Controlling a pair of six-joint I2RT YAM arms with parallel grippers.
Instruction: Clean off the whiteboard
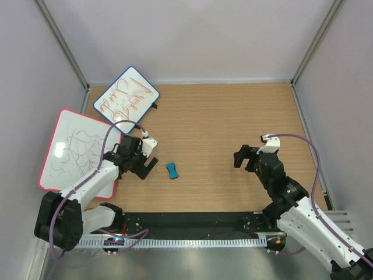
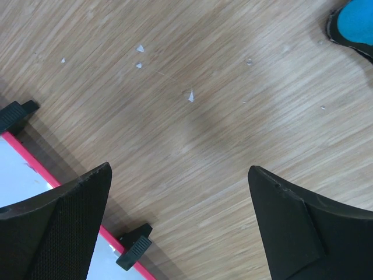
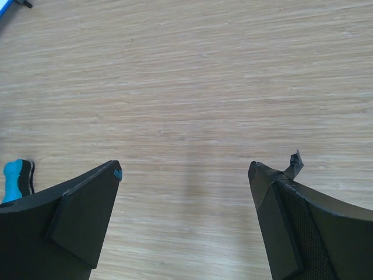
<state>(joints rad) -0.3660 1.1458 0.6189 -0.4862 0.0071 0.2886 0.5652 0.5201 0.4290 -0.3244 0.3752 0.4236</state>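
The blue-framed whiteboard's nearer black foot juts out, so my left gripper needs to reach outward next, turning and lowering its fingers around that foot.
The blue-framed whiteboard lies at the far left of the table, covered in red and purple scribbles; one corner of it shows in the right wrist view. A blue eraser lies on the wood between the arms, and shows in the left wrist view and the right wrist view. My left gripper is open and empty just left of the eraser, its fingers wide apart over bare wood. My right gripper is open and empty to the right.
A larger pink-framed whiteboard with purple scribbles lies at the left under my left arm; its edge and black feet show in the left wrist view. Grey walls enclose the table on three sides.
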